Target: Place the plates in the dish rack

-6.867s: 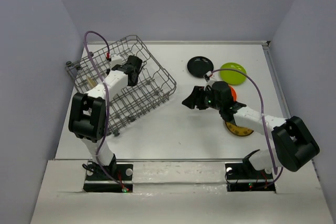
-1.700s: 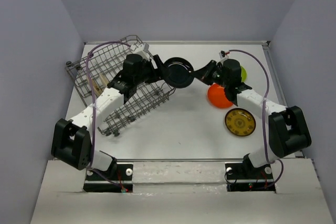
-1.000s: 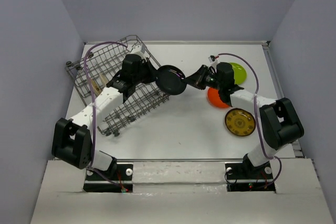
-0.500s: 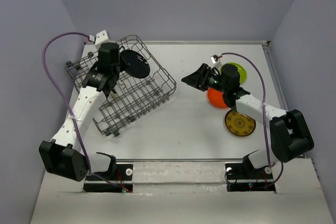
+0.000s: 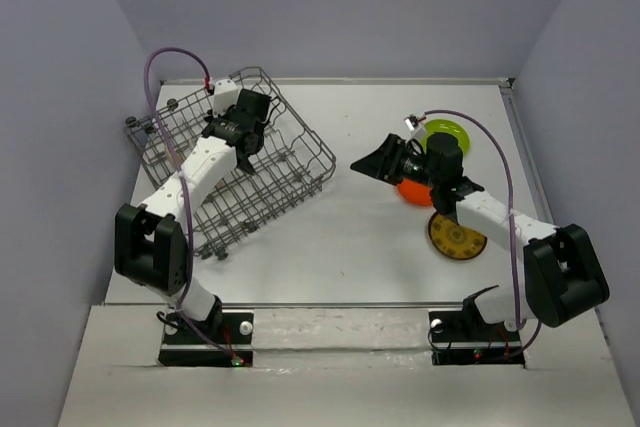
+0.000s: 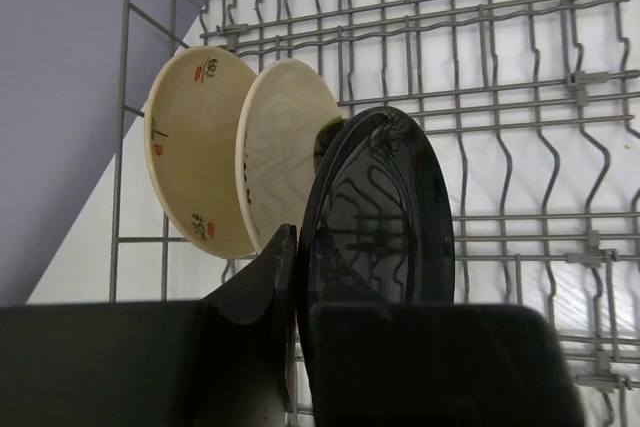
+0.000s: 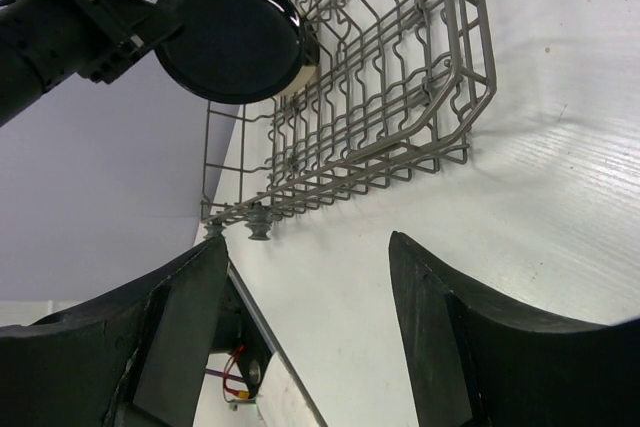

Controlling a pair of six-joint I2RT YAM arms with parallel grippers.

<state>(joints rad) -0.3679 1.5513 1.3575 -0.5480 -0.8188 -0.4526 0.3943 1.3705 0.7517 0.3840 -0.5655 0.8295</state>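
Note:
Next, the left gripper moves down and releases the black plate (image 6: 385, 212) on edge in the dish rack's wires beside the cream plates, since that spot lies below it.
My left gripper (image 5: 247, 137) (image 6: 302, 237) reaches down into the grey wire dish rack (image 5: 298, 115) at the back left. It is shut on the rim of a black plate (image 6: 385, 212) (image 7: 235, 37), held on edge. Two cream plates (image 6: 195, 162) (image 6: 285, 147) stand upright among the tines right beside the black one. My right gripper (image 5: 375, 165) (image 7: 310, 257) hangs open and empty over the table's middle, pointing toward the rack. Behind it on the table lie a lime green plate (image 5: 447, 137), an orange plate (image 5: 408, 193) partly hidden by the right wrist, and a yellow-brown patterned plate (image 5: 455, 237).
The rack (image 7: 400, 77) sits askew, its near corner pointing toward the table's middle. Grey walls close in the left, back and right sides. A purple cable (image 5: 165, 55) arches over the rack's back left corner, and another (image 5: 490, 152) loops above the plates on the right.
The black plate passed from my right gripper to my left. The left arm then swung it back over the rack and turned it on edge above the tines, near the cream plates. My right gripper opened and drew back.

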